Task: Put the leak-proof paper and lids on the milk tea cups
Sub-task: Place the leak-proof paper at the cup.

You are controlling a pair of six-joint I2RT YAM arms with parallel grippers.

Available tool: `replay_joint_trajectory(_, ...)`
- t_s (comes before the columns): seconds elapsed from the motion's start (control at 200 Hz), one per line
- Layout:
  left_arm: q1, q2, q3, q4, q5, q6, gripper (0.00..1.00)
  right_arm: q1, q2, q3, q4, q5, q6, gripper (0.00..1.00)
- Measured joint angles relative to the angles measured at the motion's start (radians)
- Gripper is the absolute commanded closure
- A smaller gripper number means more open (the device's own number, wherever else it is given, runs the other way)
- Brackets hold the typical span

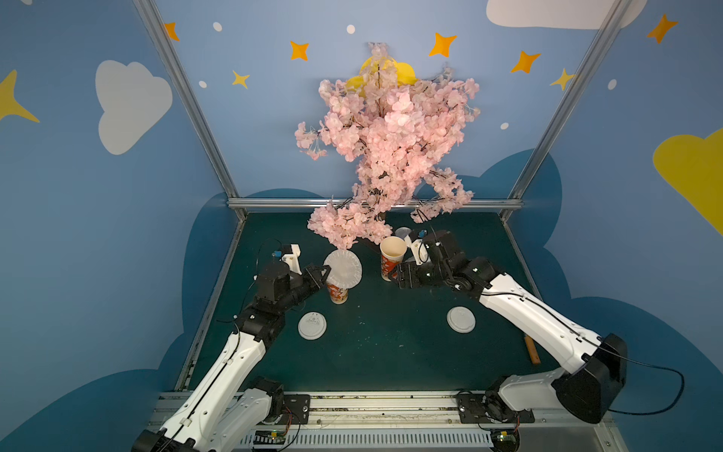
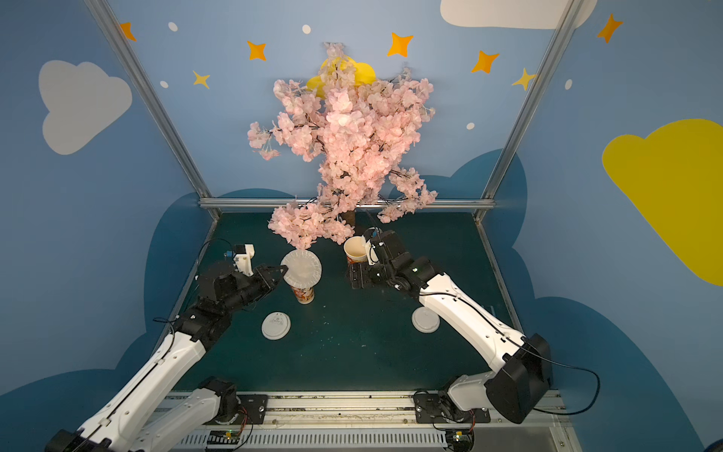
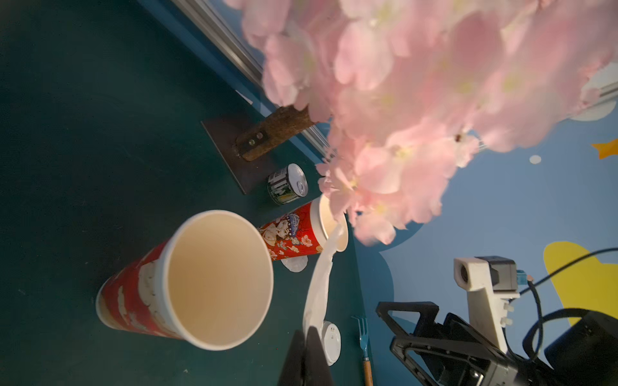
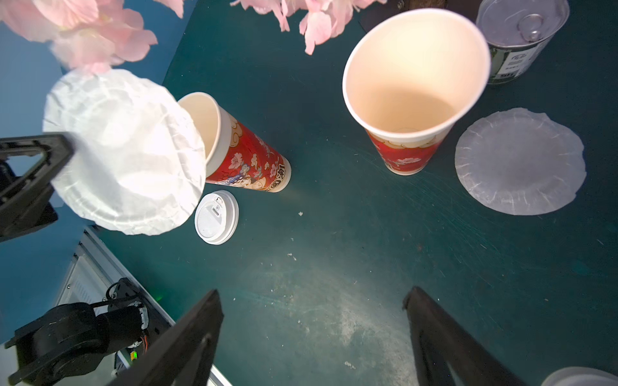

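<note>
I should lower my left gripper next, put the leak-proof paper over the milk tea cup's opening [image 3: 218, 280] and release it, because it still hangs above the open milk tea cup.
My left gripper [image 1: 326, 271] [image 3: 309, 334] is shut on the rim of one leak-proof paper [image 1: 343, 270] [image 4: 127, 150], a crinkled white round sheet. It holds the sheet tilted just over the mouth of the left milk tea cup [image 1: 338, 294] [image 3: 217, 280], whose mouth still shows in both wrist views. The right milk tea cup [image 1: 392, 254] [image 4: 411, 83] stands uncovered. A second leak-proof paper [image 4: 520, 162] lies flat on the table beside it. My right gripper [image 1: 398, 276] [image 4: 312, 294] is open and empty, raised well above the table, higher than that cup's rim.
Two white plastic lids [image 1: 312, 325] [image 1: 461, 319] lie on the green table [image 1: 391, 352]. A tin can [image 4: 521, 36] stands behind the right cup. The pink blossom tree [image 1: 391, 137] overhangs both cups. A wooden-handled fork [image 1: 532, 350] lies near the right edge.
</note>
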Motion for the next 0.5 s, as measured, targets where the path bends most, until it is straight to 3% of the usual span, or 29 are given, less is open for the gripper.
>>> replay_joint_trajectory(0.275, 0.131, 0.053, -0.018, 0.058, 0.133, -0.069, 0.97, 0.004, 0.024, 0.005, 0.006, 0.011, -0.003, 0.14)
replay_joint_trajectory(0.496, 0.180, 0.129, -0.035, 0.080, 0.183, -0.095, 0.97, 0.004, 0.039, 0.005, 0.021, 0.016, -0.006, 0.14)
